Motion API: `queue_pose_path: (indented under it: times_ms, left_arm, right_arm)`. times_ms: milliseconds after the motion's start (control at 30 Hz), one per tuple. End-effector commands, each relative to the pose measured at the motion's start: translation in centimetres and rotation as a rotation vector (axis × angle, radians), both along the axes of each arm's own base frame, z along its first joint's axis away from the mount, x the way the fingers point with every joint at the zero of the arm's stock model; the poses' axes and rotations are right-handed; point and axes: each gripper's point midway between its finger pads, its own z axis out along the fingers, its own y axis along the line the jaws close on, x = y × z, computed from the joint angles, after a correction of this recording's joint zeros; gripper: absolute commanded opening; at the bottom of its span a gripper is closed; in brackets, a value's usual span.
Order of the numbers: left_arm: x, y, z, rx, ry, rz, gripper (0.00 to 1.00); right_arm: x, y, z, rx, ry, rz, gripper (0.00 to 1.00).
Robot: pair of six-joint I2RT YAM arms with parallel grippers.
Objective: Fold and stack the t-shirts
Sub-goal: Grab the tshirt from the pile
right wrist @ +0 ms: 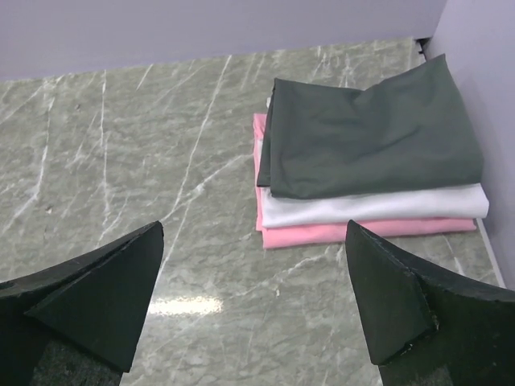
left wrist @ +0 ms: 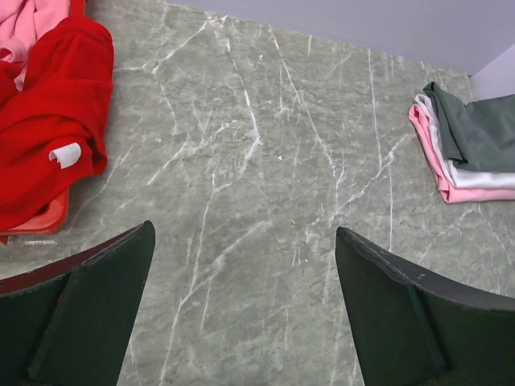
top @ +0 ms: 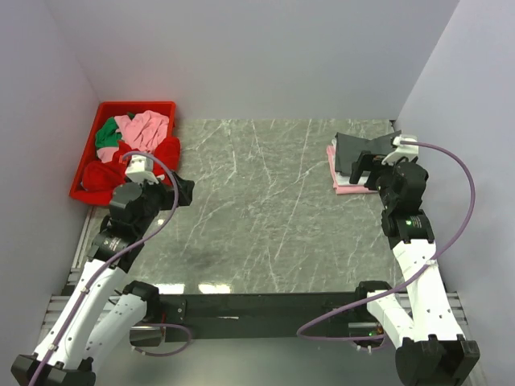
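I will next turn my left gripper and move it outward over the red bin, then lower it to the red t-shirt's middle folds.
A folded stack lies at the table's far right: a dark grey t-shirt [top: 354, 151] on top, a white one [right wrist: 370, 207] under it, and a pink one [right wrist: 362, 234] at the bottom. The stack also shows in the left wrist view [left wrist: 479, 133]. My right gripper [top: 362, 170] is open and empty, just near of the stack [right wrist: 253, 225]. A bright red t-shirt [top: 165, 153] spills over the side of the red bin [top: 84, 173], with crumpled pink [top: 145, 127] and green [top: 107, 135] t-shirts behind it. My left gripper [top: 182, 191] is open and empty, right of the red t-shirt [left wrist: 48, 121].
The red bin stands at the far left against the wall; its rim shows in the left wrist view [left wrist: 40, 219]. Grey walls close in the back and both sides. The marble table [top: 265, 209] stretches between the bin and the stack.
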Motion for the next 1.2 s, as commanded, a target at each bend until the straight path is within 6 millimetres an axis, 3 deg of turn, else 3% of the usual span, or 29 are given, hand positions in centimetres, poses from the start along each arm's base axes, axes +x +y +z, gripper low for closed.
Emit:
queue_pose_path:
  times_ms: [0,33,67,133,233,300,333,400,433,467,500,533,567,600,633,700,733,767,800,833,867,1033,1167]
  left_arm:
    - [-0.1,0.0,2.1,-0.015,-0.058,-0.002,1.00]
    - [0.0,0.1,2.6,-0.019,-0.072,0.007,0.99]
    - [0.1,0.3,2.8,-0.023,-0.077,0.019,1.00]
    - [0.5,1.0,3.4,-0.039,-0.095,0.067,1.00]
    - [1.5,1.5,4.2,-0.061,-0.103,0.109,0.99]
    - [3.0,2.8,3.6,-0.070,-0.068,0.164,0.99]
    - [3.7,3.4,4.5,-0.086,-0.073,0.183,0.99]
    - [5.8,5.9,3.6,-0.155,0.001,0.256,0.99]
    - [6.5,7.1,5.1,-0.205,0.002,0.309,0.99]
    - [7.4,10.8,3.0,-0.228,0.089,0.470,0.99]
    - [7.9,12.1,2.5,-0.286,0.129,0.552,0.99]
    - [8.6,13.1,4.6,-0.300,0.111,0.601,0.97]
    - [9.9,14.5,2.8,-0.305,0.181,0.680,0.97]
    - [10.1,14.7,2.1,-0.297,0.230,0.701,0.95]
    - [11.2,14.9,3.3,-0.302,0.216,0.697,0.95]
    - [12.5,16.0,0.5,-0.285,0.320,0.762,0.87]
    - [13.2,16.5,1.1,-0.283,0.326,0.786,0.84]
    - [14.0,17.0,-1.4,-0.265,0.408,0.823,0.84]
    - [14.3,17.3,-2.1,-0.260,0.446,0.851,0.81]
    - [14.2,17.5,-2.3,-0.241,0.487,0.865,0.80]
    - [14.7,17.7,-3.8,-0.229,0.530,0.877,0.80]
    - [14.4,19.4,-5.7,-0.151,0.541,0.951,0.82]
    - [14.0,20.1,-8.8,-0.076,0.652,0.988,0.82]
  right_arm:
    - [0.2,0.1,1.3,-0.043,-0.034,0.029,1.00]
    - [0.0,2.2,2.3,-0.063,-0.040,0.164,1.00]
    - [-0.7,3.3,1.4,-0.121,0.007,0.270,1.00]
    - [-1.9,7.2,1.8,-0.088,-0.003,0.510,1.00]
    - [-3.2,10.2,1.4,-0.044,-0.031,0.704,1.00]
    - [-3.3,10.3,0.7,-0.042,-0.036,0.710,1.00]
    - [-3.2,9.9,-0.3,-0.050,-0.008,0.687,1.00]
    - [-3.3,9.5,-1.0,-0.068,0.010,0.682,1.00]
    - [-3.4,9.5,-1.3,-0.065,0.019,0.687,1.00]
    - [-3.7,9.8,-1.3,-0.055,0.016,0.707,1.00]
    - [-3.8,9.8,-1.3,-0.054,0.016,0.710,1.00]
    - [-3.8,9.8,-1.1,-0.053,0.009,0.710,1.00]
    - [-3.9,9.9,-1.1,-0.046,0.010,0.713,1.00]
    - [-3.9,9.9,-1.0,-0.049,0.008,0.714,1.00]
    - [-4.0,9.9,-1.0,-0.048,0.010,0.716,0.99]
    - [-3.9,9.8,-1.1,-0.044,0.015,0.710,0.99]
    - [-3.9,9.8,-1.1,-0.045,0.015,0.710,0.99]
    - [-4.0,9.8,-1.0,-0.044,0.014,0.707,0.99]
    - [-3.9,9.7,-1.0,-0.045,0.015,0.704,0.99]
    - [-4.0,9.8,-1.0,-0.043,0.015,0.705,0.99]
    - [-4.0,9.8,-0.9,-0.044,0.011,0.703,0.99]
    - [-4.0,9.6,-0.8,-0.047,0.009,0.694,0.99]
    - [-3.9,9.6,-0.9,-0.049,0.015,0.694,0.99]
